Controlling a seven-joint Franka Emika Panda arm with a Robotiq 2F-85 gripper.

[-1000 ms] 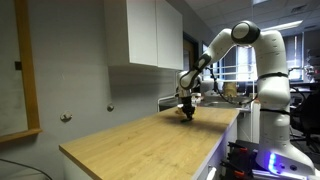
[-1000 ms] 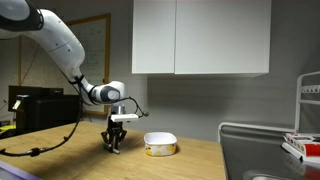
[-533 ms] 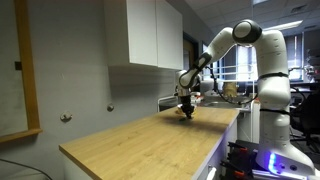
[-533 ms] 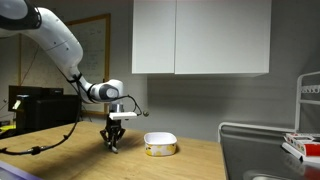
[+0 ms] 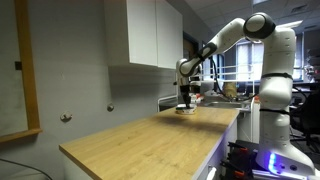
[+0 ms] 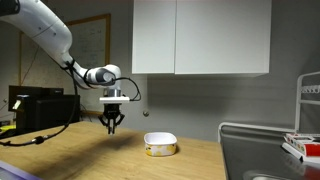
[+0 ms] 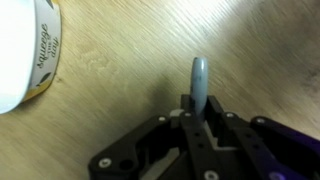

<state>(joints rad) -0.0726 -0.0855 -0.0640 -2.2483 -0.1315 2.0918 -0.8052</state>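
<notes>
The slim handle will next go left in the wrist view with my gripper, to the white bowl and over its open top [image 6: 160, 137] [image 7: 12, 55], and then I will lower it and let go.
My gripper [image 7: 198, 112] is shut on a slim grey-blue stick-like object [image 7: 199, 82] that pokes out from between the fingers over the wooden counter [image 7: 120, 100]. In both exterior views the gripper [image 6: 112, 126] [image 5: 184, 102] hangs well above the countertop, pointing down. A white, rounded-square bowl with a yellow lemon print [image 6: 160, 145] sits on the counter beside it; its rim [image 7: 25, 55] shows at the wrist view's left edge. The held object shows as a small grey tip below the fingers in the second exterior view.
White wall cabinets [image 6: 200, 37] hang above the counter. A metal sink edge [image 6: 250, 135] and a rack with items [image 6: 305, 140] lie past the bowl. The long wooden countertop [image 5: 140, 135] ends at a front edge; the robot base [image 5: 281, 158] stands beside it.
The gripper has closed on the stick-like object and risen from the countertop to well above it. The bowl has stayed in place.
</notes>
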